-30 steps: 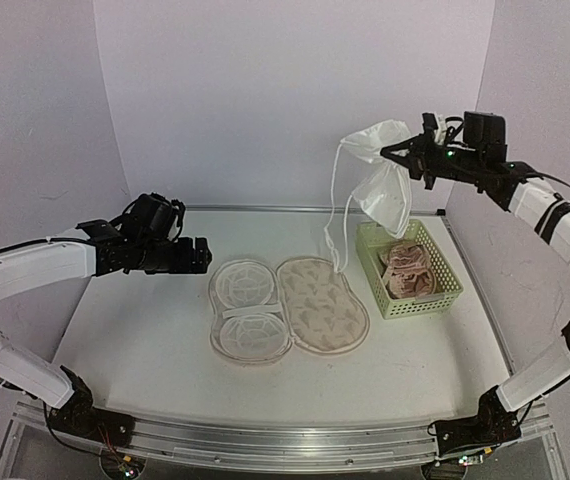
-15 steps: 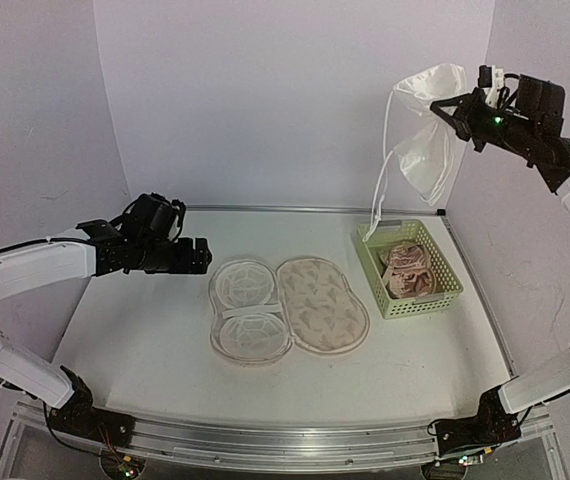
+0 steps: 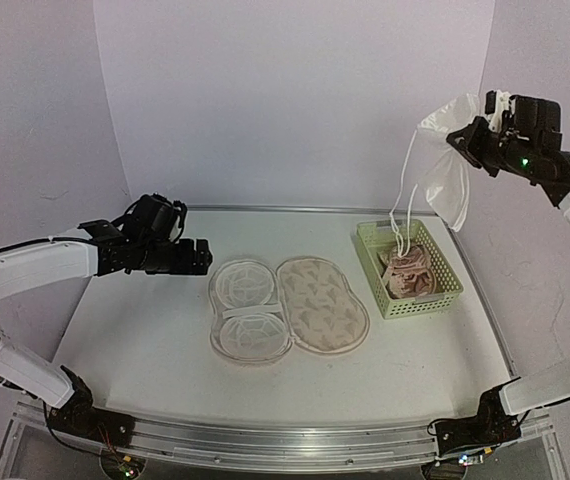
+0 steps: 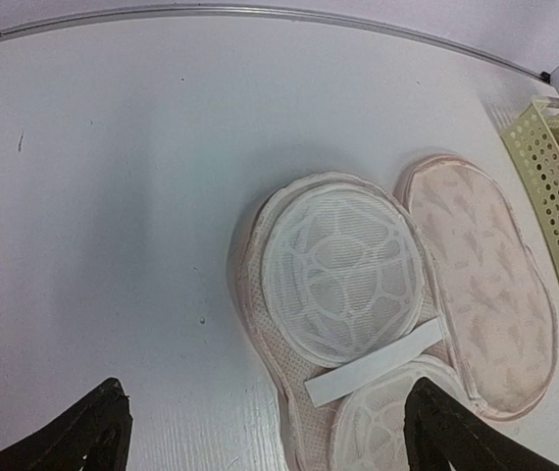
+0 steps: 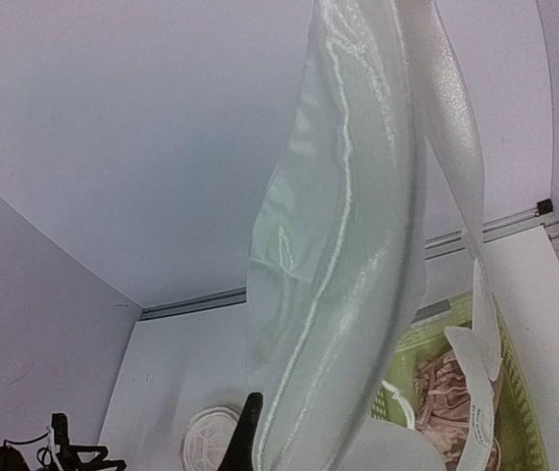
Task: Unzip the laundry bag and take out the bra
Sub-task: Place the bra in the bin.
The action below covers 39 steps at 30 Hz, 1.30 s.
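My right gripper tilts downward and brings the white bra down over the green basket's garments next, before opening, since only the straps reach the basket.
The laundry bag lies unzipped and spread open on the table, the printed beige half on the right and the half with white mesh domes on the left; it also shows in the left wrist view. My right gripper is shut on the white bra and holds it high at the right, above the pale-green basket. Its straps hang down to the basket. The bra fills the right wrist view. My left gripper is open and empty, hovering left of the bag.
The green basket holds pinkish-brown garments. It stands right of the bag, near the right wall. A metal rail runs along the table's back edge. White walls enclose the back and both sides.
My right gripper has carried the bra up and to the right, from over the bag's right side to above the basket. The left arm has not moved.
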{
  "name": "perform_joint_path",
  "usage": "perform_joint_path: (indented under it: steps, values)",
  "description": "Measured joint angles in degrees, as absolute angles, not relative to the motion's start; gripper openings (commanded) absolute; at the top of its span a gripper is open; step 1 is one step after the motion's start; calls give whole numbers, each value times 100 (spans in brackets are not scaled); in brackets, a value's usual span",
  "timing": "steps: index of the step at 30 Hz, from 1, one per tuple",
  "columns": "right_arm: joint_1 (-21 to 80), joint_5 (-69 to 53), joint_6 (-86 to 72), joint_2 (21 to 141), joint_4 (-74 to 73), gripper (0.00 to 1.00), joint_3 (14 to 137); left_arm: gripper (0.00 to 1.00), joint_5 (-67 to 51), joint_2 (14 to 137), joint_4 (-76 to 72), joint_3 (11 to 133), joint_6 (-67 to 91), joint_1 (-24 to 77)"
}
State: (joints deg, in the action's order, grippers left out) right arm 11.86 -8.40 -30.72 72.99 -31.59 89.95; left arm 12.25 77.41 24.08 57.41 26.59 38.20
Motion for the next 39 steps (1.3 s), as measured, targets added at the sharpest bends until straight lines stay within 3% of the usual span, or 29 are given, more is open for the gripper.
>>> perform_joint_path:
  steps: [12, 23, 39]
  values:
    - [1186, -554, -2821, 7089, -3179, 0, 8147, 97, 1216, 7915, 2410, 5887, 2641, 3819]
    - [1186, -663, -2816, 7806, -3055, 0, 6989, 97, 1201, 7918, 2416, 5887, 2641, 3819]
    - [836, -1798, -3227, 9264, -2123, 0, 6895, 97, 1192, 7918, 2418, 5887, 2641, 3819]
